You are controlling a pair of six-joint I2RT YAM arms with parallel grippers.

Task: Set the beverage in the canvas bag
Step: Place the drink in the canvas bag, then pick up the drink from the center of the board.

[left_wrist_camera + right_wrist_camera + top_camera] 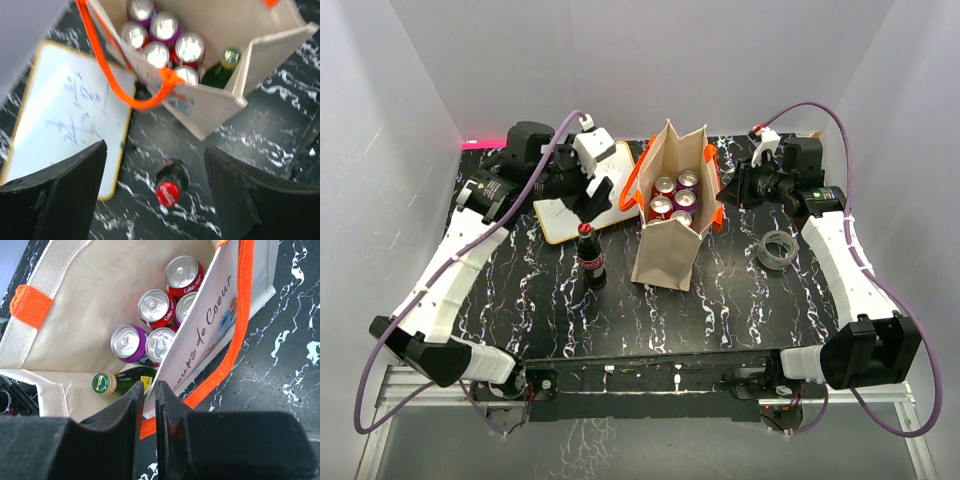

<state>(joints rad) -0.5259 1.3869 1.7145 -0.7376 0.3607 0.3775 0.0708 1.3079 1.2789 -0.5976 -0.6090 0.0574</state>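
Note:
The bottle's red cap (585,229) (168,194) stands below my left gripper, not yet between the spread fingers. My left gripper moves down onto the cap next and closes there.
A dark cola bottle (591,260) with a red cap stands upright on the black marble table, left of the canvas bag (665,250). The beige bag with orange handles stands open and holds several cans (674,198) and a green bottle (120,382). My left gripper (592,203) is open and hangs just above the cola bottle. In the left wrist view the red cap (168,192) lies between the wide-apart fingers (235,195). My right gripper (149,405) is shut on the bag's right rim (165,375), at the bag's right side in the top view (728,190).
A white board (582,205) with an orange-brown frame lies flat behind the cola bottle, left of the bag; it also shows in the left wrist view (65,115). A roll of tape (779,249) lies right of the bag. White walls enclose the table.

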